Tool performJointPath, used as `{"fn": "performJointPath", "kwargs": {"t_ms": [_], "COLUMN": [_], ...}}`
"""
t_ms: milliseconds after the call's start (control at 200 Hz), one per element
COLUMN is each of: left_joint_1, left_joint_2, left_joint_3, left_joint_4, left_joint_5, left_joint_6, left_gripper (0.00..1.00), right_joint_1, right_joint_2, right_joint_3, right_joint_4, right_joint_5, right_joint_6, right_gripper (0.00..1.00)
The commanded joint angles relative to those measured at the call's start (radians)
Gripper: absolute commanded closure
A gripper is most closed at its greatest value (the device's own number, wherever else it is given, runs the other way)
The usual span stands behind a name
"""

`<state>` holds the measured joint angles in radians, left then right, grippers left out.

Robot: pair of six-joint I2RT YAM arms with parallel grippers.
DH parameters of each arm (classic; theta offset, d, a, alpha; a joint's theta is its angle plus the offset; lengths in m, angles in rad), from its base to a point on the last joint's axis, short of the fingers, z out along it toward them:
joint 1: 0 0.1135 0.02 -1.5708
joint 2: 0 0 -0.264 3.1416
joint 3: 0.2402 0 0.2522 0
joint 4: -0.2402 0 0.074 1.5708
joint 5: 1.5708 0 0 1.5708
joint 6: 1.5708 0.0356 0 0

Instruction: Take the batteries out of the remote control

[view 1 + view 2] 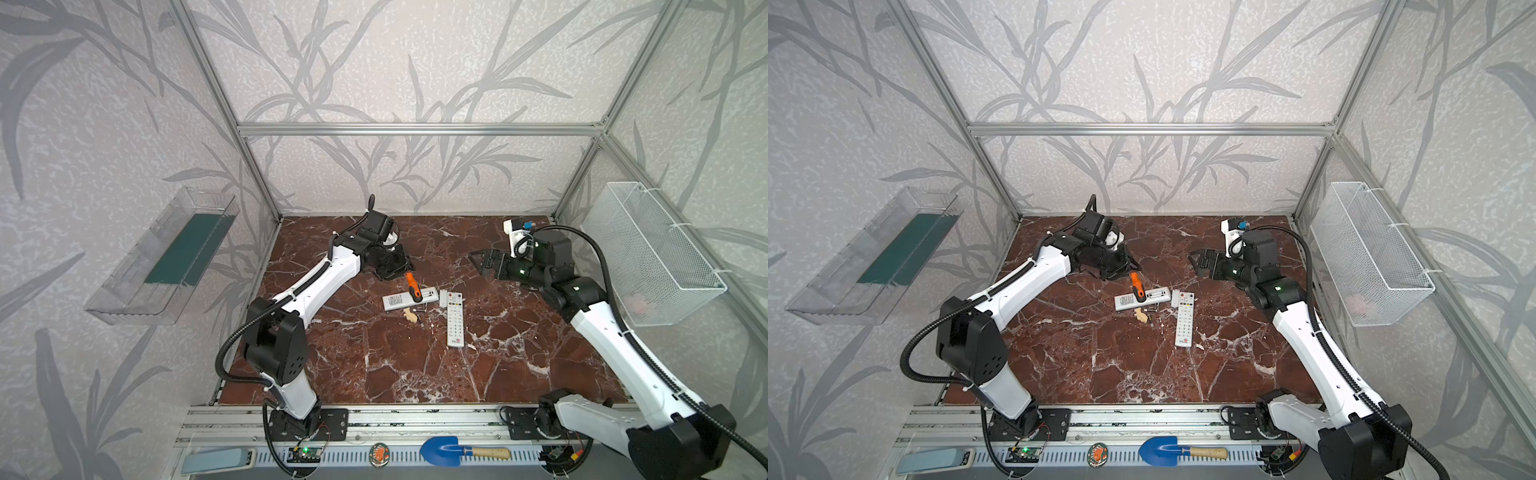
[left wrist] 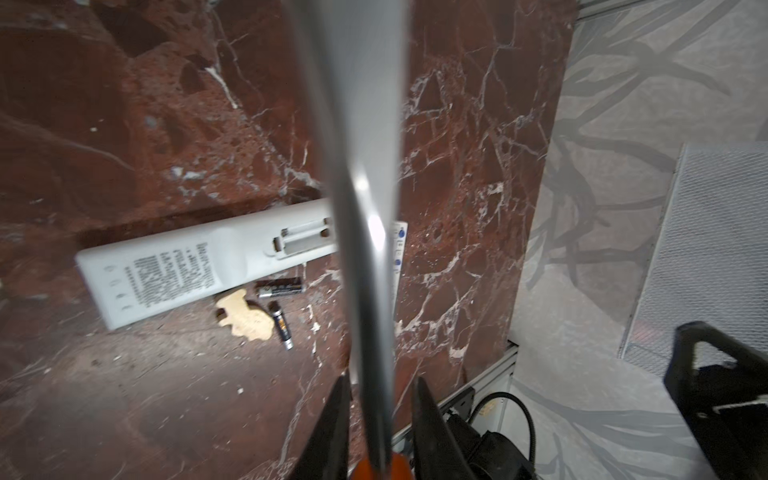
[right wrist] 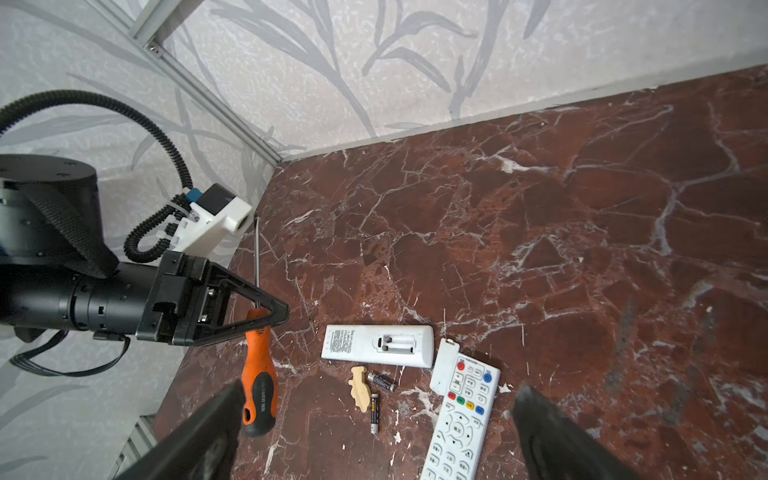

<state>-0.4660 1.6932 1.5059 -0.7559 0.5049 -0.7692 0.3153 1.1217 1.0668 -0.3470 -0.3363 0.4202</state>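
Note:
Clear marble lies below the robot's left gripper beside the remote's printed end, so the gripper will carry the screwdriver [image 3: 259,374] down past that end and let it go.
A white remote control [image 1: 409,298] lies face down on the marble with its battery bay open; the bay [image 3: 398,344] shows white and bare. Two dark batteries [image 3: 381,381] [image 3: 375,413] lie loose on the table just in front of it, also in the left wrist view [image 2: 280,287] [image 2: 281,325]. My left gripper [image 1: 401,268] is shut on an orange-handled screwdriver [image 3: 259,374], gripped where shaft meets handle, above the remote's far side. My right gripper [image 1: 478,262] hovers open to the right, its fingers [image 3: 208,436] wide apart with nothing between them.
A second remote [image 1: 455,319] lies face up beside the first, with a white cover [image 3: 444,365] at its top end. A small beige wooden piece [image 3: 360,386] touches the batteries. A wire basket [image 1: 652,257] hangs on the right wall and a clear tray [image 1: 166,257] on the left wall.

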Motion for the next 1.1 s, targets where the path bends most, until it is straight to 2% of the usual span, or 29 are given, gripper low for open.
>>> {"fn": "performJointPath", "kwargs": {"t_ms": [0, 100, 225, 380, 525, 600, 770, 920, 1095], "left_joint_1": [0.001, 0.0, 0.011, 0.034, 0.043, 0.056, 0.067, 0.069, 0.07], "left_joint_2": [-0.022, 0.004, 0.025, 0.073, 0.111, 0.13, 0.152, 0.171, 0.206], "left_joint_3": [0.048, 0.067, 0.059, 0.063, 0.012, -0.029, -0.105, -0.159, -0.199], "left_joint_4": [-0.219, -0.324, -0.399, -0.457, -0.462, -0.44, -0.351, -0.279, -0.238], "left_joint_5": [-0.077, -0.123, -0.166, -0.233, -0.363, -0.373, -0.401, -0.421, -0.418], "left_joint_6": [0.099, 0.171, 0.264, 0.382, 0.481, 0.487, 0.458, 0.425, 0.421], "left_gripper": [0.97, 0.97, 0.97, 0.97, 0.97, 0.98, 0.98, 0.98, 0.97], "right_joint_1": [0.033, 0.061, 0.062, 0.062, 0.061, 0.062, 0.06, 0.06, 0.06], "right_joint_2": [-0.021, -0.03, -0.012, 0.087, 0.194, 0.254, 0.362, 0.4, 0.361], "right_joint_3": [-0.009, -0.039, -0.03, 0.058, 0.118, 0.157, 0.254, 0.228, 0.163], "right_joint_4": [-0.053, -0.085, -0.144, -0.271, -0.403, -0.473, -0.599, -0.581, -0.553], "right_joint_5": [0.056, 0.076, 0.06, 0.05, 0.092, 0.057, 0.003, -0.001, -0.041], "right_joint_6": [-0.047, -0.098, -0.087, -0.051, 0.005, 0.015, -0.059, -0.126, -0.087], "right_gripper": [0.01, 0.01, 0.01, 0.01, 0.01, 0.01, 0.01, 0.02, 0.05]}}
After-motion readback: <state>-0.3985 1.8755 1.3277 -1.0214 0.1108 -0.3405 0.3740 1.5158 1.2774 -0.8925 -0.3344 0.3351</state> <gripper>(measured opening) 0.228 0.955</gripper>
